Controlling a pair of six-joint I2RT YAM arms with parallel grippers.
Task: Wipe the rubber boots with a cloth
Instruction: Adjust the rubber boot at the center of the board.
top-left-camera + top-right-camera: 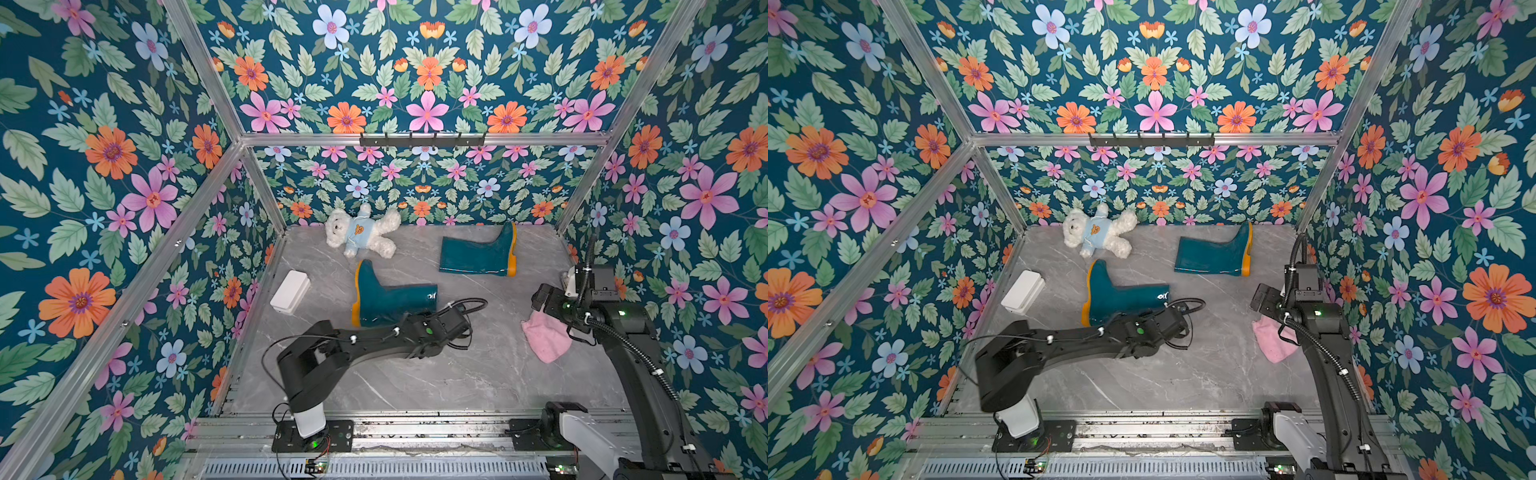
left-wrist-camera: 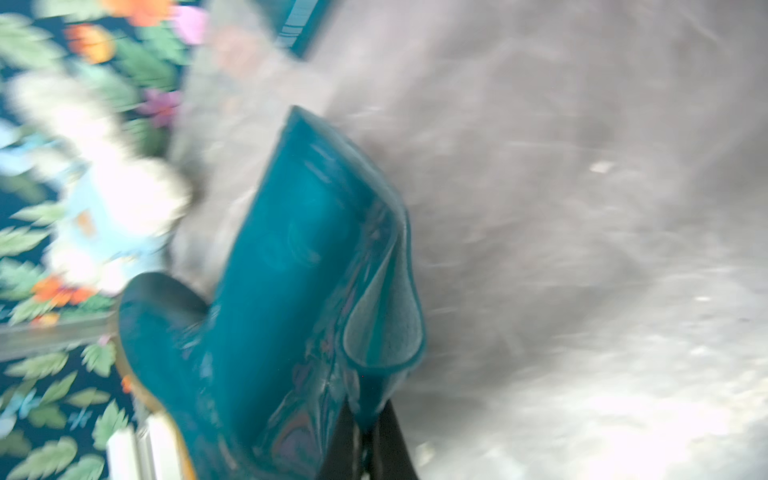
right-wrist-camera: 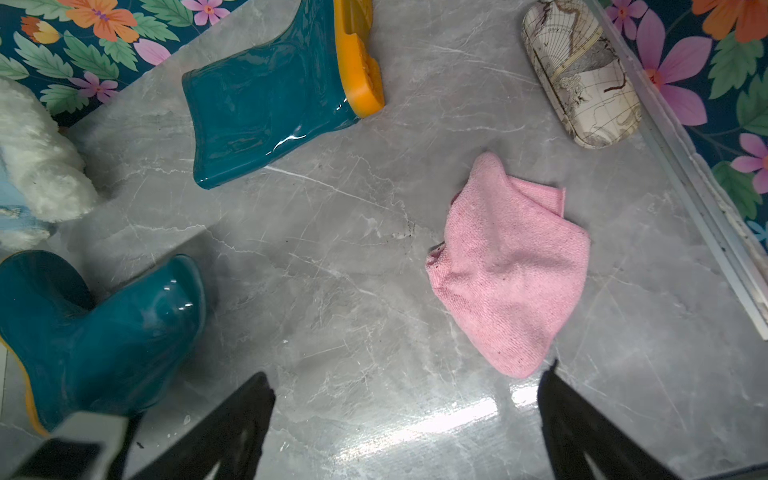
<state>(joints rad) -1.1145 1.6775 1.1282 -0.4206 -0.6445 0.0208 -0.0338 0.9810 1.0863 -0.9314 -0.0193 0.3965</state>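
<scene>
My left gripper swings up and toward the white box next to stand the side-lying near boot upright on the floor [image 1: 323, 297] beside the box. It then releases the boot's rim.
Two glossy teal rubber boots with orange-yellow soles lie on their sides on the grey marble floor. The near boot [image 1: 386, 299] [image 1: 1121, 297] [image 3: 104, 332] is mid-floor and the far boot [image 1: 478, 253] [image 3: 266, 95] is by the back wall. My left gripper [image 1: 434, 309] [image 2: 365, 419] is shut on the rim of the near boot's [image 2: 270, 291] shaft opening; the left wrist view is blurred. A crumpled pink cloth [image 1: 544, 340] [image 1: 1273, 340] [image 3: 511, 266] lies at the right. My right gripper [image 3: 405, 376] [image 1: 540, 297] hovers open above the floor beside the cloth, holding nothing.
A white teddy bear [image 1: 361, 232] in a blue shirt lies at the back left, close to the near boot's toe. A white box [image 1: 291, 291] rests by the left wall. A map-print shoe [image 3: 582, 75] lies along the right wall. A hook rail [image 1: 422, 139] hangs on the back wall.
</scene>
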